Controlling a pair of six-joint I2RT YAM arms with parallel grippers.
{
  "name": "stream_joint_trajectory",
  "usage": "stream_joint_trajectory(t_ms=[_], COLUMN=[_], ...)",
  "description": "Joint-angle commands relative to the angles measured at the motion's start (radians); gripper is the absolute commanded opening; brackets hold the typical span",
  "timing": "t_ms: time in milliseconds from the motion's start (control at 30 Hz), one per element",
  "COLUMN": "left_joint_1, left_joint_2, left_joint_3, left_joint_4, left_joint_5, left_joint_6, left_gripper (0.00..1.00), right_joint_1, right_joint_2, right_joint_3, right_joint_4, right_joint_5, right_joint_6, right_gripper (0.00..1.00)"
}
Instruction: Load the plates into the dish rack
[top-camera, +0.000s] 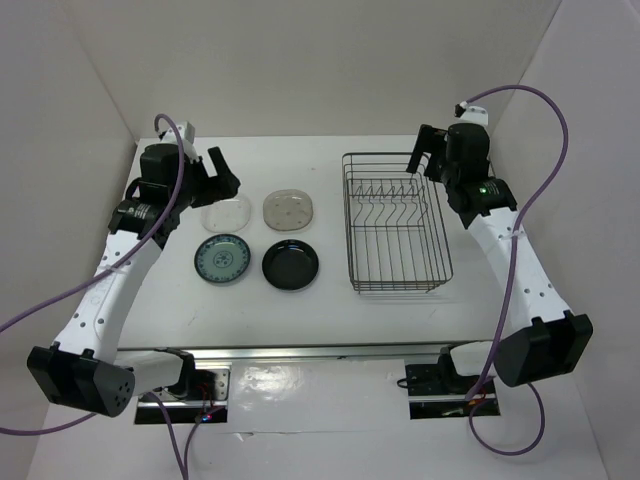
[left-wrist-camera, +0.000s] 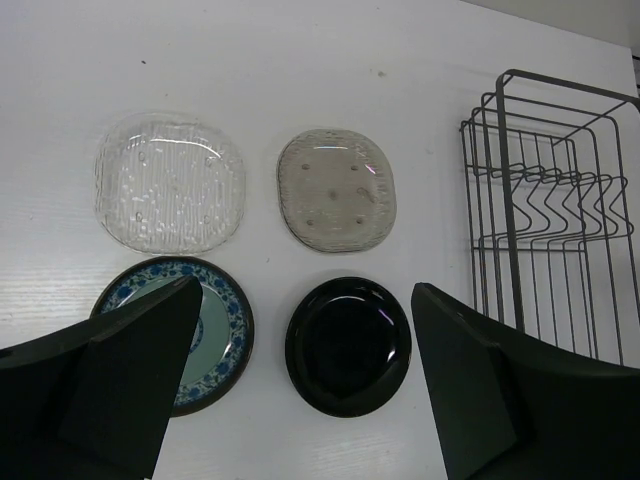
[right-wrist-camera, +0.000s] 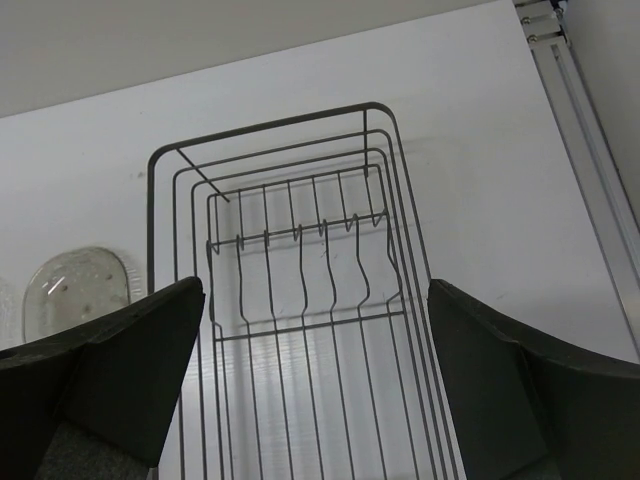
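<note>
I will next lower my left gripper with a turn onto the clear glassy plate's rim (top-camera: 204, 217) farthest from the beige plate (top-camera: 289, 208), because the bare tabletop there leaves room for my fingers.
Four plates lie flat on the table in a two-by-two group: clear glassy plate (top-camera: 227, 213) (left-wrist-camera: 170, 181), beige speckled plate (top-camera: 289, 208) (left-wrist-camera: 336, 188), teal patterned plate (top-camera: 222, 259) (left-wrist-camera: 205, 330), glossy black plate (top-camera: 290, 265) (left-wrist-camera: 348, 345). The dark wire dish rack (top-camera: 396, 222) (left-wrist-camera: 545, 210) (right-wrist-camera: 300, 300) stands to their right, with no plate in it. My left gripper (top-camera: 222, 172) (left-wrist-camera: 305, 385) is open and empty, held above the plates at the far left. My right gripper (top-camera: 425, 150) (right-wrist-camera: 315, 385) is open and empty, held above the rack's far end.
White walls close in the table at the back and both sides. A metal rail (top-camera: 320, 352) runs along the near edge by the arm bases. The beige plate shows at the left edge of the right wrist view (right-wrist-camera: 80, 285).
</note>
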Motion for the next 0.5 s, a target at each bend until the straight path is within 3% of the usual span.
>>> stream_joint_trajectory(t_ms=[0, 133, 333, 467], left_joint_1=[0.005, 0.025, 0.074, 0.083], left_joint_2=[-0.016, 0.03, 0.141, 0.225], left_joint_3=[-0.001, 0.019, 0.03, 0.021], left_joint_4=[0.033, -0.034, -0.06, -0.069], left_joint_5=[-0.032, -0.176, -0.138, -0.225], left_joint_6=[-0.011, -0.063, -0.094, -0.124], left_gripper=[1.0, 1.0, 1.0, 1.0], right_joint_1=[0.012, 0.012, 0.038, 0.076], right_joint_2=[-0.009, -0.018, 0.029, 0.069], right_joint_3=[0.015, -0.008, -0.059, -0.059], right_joint_4=[0.046, 0.078, 0.118, 0.118], right_joint_5=[0.028, -0.031, -0.146, -0.146], right_joint_6=[0.0, 0.0, 0.023, 0.004], right_gripper=[1.0, 1.0, 1.0, 1.0])
